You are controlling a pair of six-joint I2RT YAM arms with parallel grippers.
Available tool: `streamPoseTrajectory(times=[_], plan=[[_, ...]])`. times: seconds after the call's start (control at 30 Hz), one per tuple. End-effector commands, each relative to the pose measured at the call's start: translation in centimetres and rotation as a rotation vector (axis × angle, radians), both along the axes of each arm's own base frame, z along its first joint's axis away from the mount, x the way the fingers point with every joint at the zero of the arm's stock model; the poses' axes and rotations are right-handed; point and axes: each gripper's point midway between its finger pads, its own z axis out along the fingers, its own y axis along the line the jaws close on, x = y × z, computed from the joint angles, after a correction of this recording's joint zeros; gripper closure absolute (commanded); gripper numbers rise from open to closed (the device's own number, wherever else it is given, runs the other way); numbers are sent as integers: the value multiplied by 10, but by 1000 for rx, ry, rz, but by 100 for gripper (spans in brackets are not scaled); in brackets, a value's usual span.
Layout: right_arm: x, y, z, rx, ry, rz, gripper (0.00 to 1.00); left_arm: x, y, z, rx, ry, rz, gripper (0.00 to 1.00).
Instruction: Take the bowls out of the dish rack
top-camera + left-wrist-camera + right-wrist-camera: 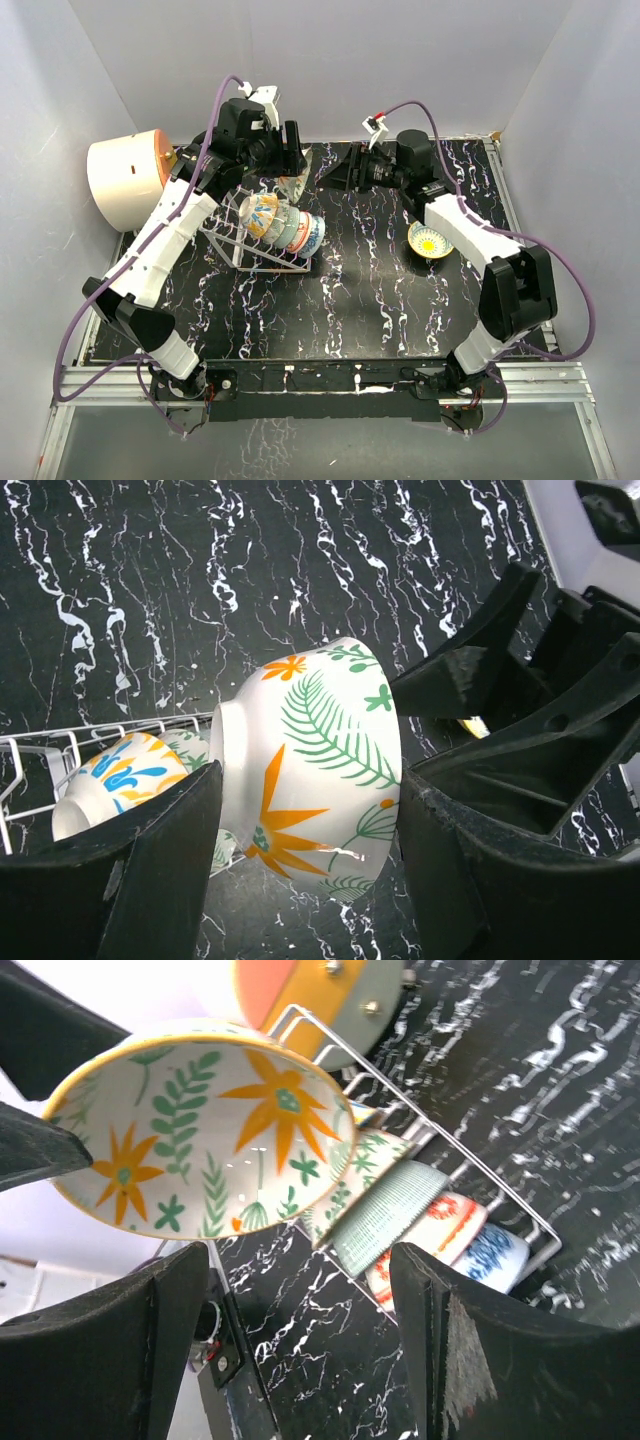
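My right gripper moves across onto the white bowl's facing rim next and closes, since that bowl hangs to the gripper's left in the top view.
My left gripper (pixel 292 158) is shut on a white bowl (pixel 295 185) painted with orange flowers and green leaves, and holds it above the table just behind the dish rack (pixel 262 255). In the left wrist view the bowl (pixel 310 760) sits between both fingers (pixel 150 880). My right gripper (pixel 335 170) is open and empty, facing that bowl (pixel 200 1130) from the right. The silver wire rack (pixel 420 1100) holds several bowls on edge: a yellow-and-blue one (pixel 120 780), a ribbed teal one (pixel 390 1220), a red one (pixel 445 1230) and a blue one (pixel 495 1255).
A yellow bowl (pixel 430 240) stands upright on the black marbled table (pixel 350 300), right of centre, under the right forearm. A large cream-and-orange cylinder (pixel 125 180) lies at the back left beside the rack. White walls enclose the table.
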Motion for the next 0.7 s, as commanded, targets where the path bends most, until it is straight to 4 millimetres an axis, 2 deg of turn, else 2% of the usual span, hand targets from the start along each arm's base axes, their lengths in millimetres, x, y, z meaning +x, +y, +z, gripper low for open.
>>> streamPoseTrajectory(times=[0.0,0.2,0.27,0.33,0.67], plan=[[-7,21,50,134,-175,166,24,1,-12,25,-83,-59,-28,76],[-2,31,43,195,-162,225,24,-1,-13,25,-84,-54,-34,76],[-3,32,48,213,-171,241,23,-2,-13,27,-92,-55,-34,76],[3,35,36,218,-140,249,24,-2,-13,26,-96,-52,-35,76],[16,41,29,249,-105,249,24,-7,-16,32,-132,-51,-43,76]])
